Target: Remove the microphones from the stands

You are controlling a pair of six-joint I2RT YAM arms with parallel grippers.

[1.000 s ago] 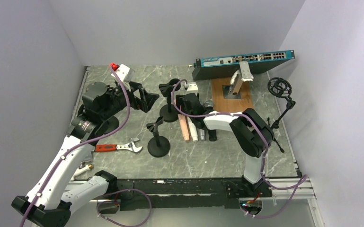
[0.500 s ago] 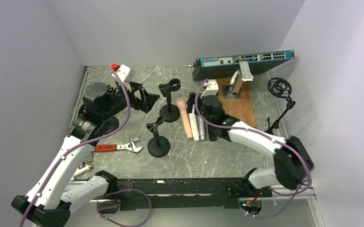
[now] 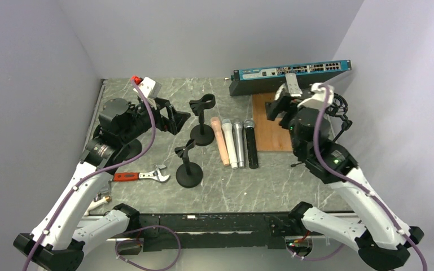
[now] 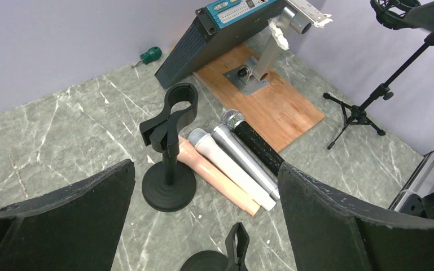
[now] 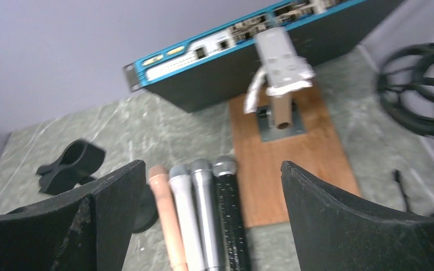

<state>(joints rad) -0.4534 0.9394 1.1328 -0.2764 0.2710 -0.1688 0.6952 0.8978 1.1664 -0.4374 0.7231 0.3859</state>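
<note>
I need to swing my right gripper to the right in the top view next, turning its fingers onto the stand's top joint (image 3: 347,121), since it is thinner than the shock mount.
Several microphones lie side by side on the table: peach (image 3: 220,141), white (image 3: 229,144), silver (image 3: 239,142) and black (image 3: 251,147). Two black stands, back (image 3: 202,107) and front (image 3: 188,169), have empty clips. My left gripper (image 3: 172,118) hovers open at the left of the back stand (image 4: 168,147), with nothing between its fingers. My right gripper (image 3: 277,107) is raised over the wooden board, open and empty. In the right wrist view the black microphone (image 5: 231,220) lies below and between the fingers (image 5: 113,203).
A blue-fronted network switch (image 3: 290,73) leans at the back. A wooden board (image 3: 268,135) carries a taped metal post. A tripod with a shock mount (image 3: 333,104) stands at the right edge. A red-handled wrench (image 3: 141,176) lies front left.
My right arm has swung away from the row of microphones to the back right, its jaws opening wider. The black microphone stays lying beside the others. The left arm has not moved.
</note>
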